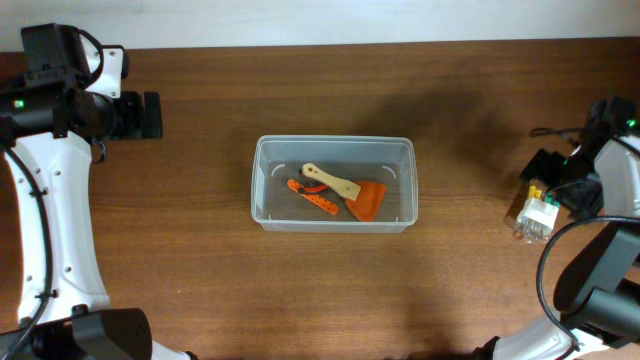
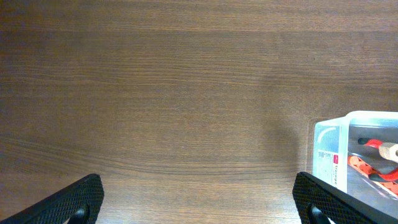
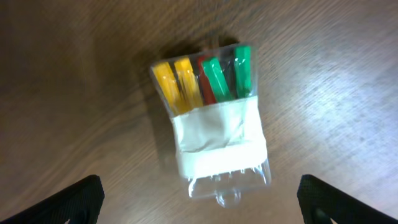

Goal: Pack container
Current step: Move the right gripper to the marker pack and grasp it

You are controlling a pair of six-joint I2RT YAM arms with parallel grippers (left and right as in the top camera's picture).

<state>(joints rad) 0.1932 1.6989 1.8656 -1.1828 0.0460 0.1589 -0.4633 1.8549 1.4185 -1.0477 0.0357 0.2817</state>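
My right gripper moves down over the packet's white card [image 1: 541, 211] [image 3: 219, 132] next and closes across its long sides. The open fingers already line up either side of it.
The clear plastic container [image 1: 333, 183] stands in the middle of the table; its corner shows in the left wrist view [image 2: 357, 155]. Inside lie an orange scraper with a wooden handle [image 1: 352, 194] and an orange tool [image 1: 313, 196]. A clear packet of yellow, red and green clips with a white card [image 3: 210, 118] lies on the table at the far right, also in the overhead view [image 1: 536, 213]. My right gripper [image 3: 200, 199] is open, above the packet, its fingers either side and apart from it. My left gripper [image 2: 199, 199] is open and empty over bare table at the far left.
The wooden table [image 1: 200, 280] stretches around the container. The left arm [image 1: 60, 90] sits at the back left corner, the right arm [image 1: 600, 170] at the right edge with cables near it.
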